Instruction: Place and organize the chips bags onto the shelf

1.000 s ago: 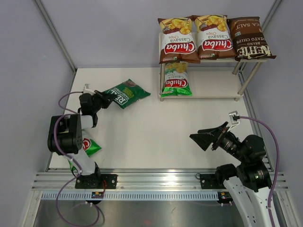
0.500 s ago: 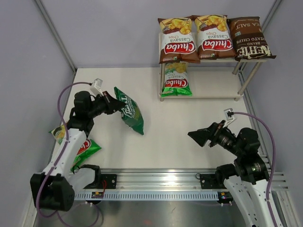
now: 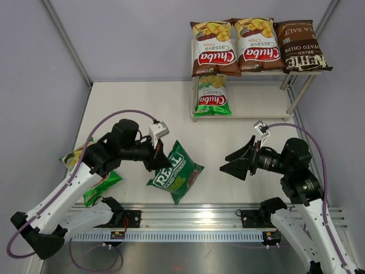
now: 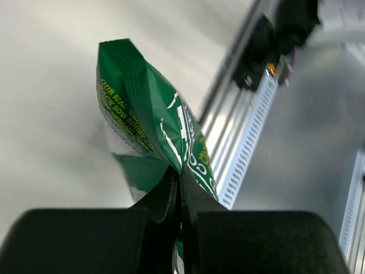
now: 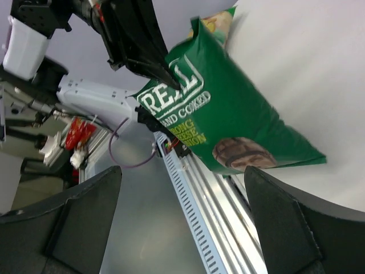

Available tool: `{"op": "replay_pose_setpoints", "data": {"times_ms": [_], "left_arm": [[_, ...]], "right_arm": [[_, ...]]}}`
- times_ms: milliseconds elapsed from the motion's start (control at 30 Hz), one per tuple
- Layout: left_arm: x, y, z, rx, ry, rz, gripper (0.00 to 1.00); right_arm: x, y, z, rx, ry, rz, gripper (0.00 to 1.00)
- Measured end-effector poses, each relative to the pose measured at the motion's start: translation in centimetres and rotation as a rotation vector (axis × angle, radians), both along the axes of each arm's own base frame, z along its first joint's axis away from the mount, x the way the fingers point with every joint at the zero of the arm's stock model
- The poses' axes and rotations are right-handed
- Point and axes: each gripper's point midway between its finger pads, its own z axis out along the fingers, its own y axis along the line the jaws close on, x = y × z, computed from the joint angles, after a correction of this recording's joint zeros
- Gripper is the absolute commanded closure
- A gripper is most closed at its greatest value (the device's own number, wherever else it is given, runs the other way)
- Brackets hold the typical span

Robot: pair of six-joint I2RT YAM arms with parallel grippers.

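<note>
My right gripper is reaching across to its left in the top view next, onto the bag's far top corner point(image 3: 178, 148) point(image 5: 202, 37), as it's clear of the other gripper's fingers.
My left gripper point(image 3: 158, 159) is shut on the top edge of the dark-green "REAL" bag point(image 3: 175, 172), which hangs above the table near its front middle; the bag also shows in the left wrist view point(image 4: 154, 125) and the right wrist view point(image 5: 228, 108). My right gripper point(image 3: 234, 161) is open and empty, its jaws wide, facing the bag from the right. The shelf point(image 3: 251, 111) stands at the back right. Its top board bears two brown Chuba bags point(image 3: 214, 50) point(image 3: 258, 47) and the Kettle bag point(image 3: 299, 47). A light-green Chuba bag point(image 3: 213, 97) lies on the lower board.
Another light-green Chuba bag point(image 3: 102, 181) lies on the table at the front left, partly under my left arm. The aluminium rail point(image 3: 188, 220) runs along the near edge. Grey walls enclose the left and right sides.
My left arm has carried the REAL bag from the back left to the front middle. My right gripper has moved left and slightly up toward it.
</note>
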Motion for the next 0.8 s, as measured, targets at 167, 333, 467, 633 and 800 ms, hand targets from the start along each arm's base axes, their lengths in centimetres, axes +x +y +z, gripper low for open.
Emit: {"op": "replay_pose_setpoints", "data": {"times_ms": [167, 333, 467, 633, 800], "left_arm": [[-5.3, -1.2, -1.2, 0.073, -0.03, -0.216, 1.0], [-6.4, -1.3, -2.3, 0.125, -0.044, -0.286, 1.0], [-7.6, -1.9, -2.6, 0.123, -0.052, -0.366, 1.0], [-10.0, -2.1, -2.1, 0.083, -0.028, -0.488, 1.0], [-11.7, -2.0, -0.5, 0.019, -0.032, -0.567, 1.0]], "right_arm": [[0.0, 2.0, 1.7, -0.071, -0.024, 0.118, 0.05], [0.8, 4.0, 1.6, -0.151, -0.075, 0.205, 0.04], [-0.2, 5.8, -0.4, -0.206, -0.105, 0.334, 0.01], [-2.3, 7.3, -1.0, -0.225, -0.206, 0.472, 0.01], [-3.2, 9.1, -1.5, -0.232, -0.251, 0.572, 0.0]]}}
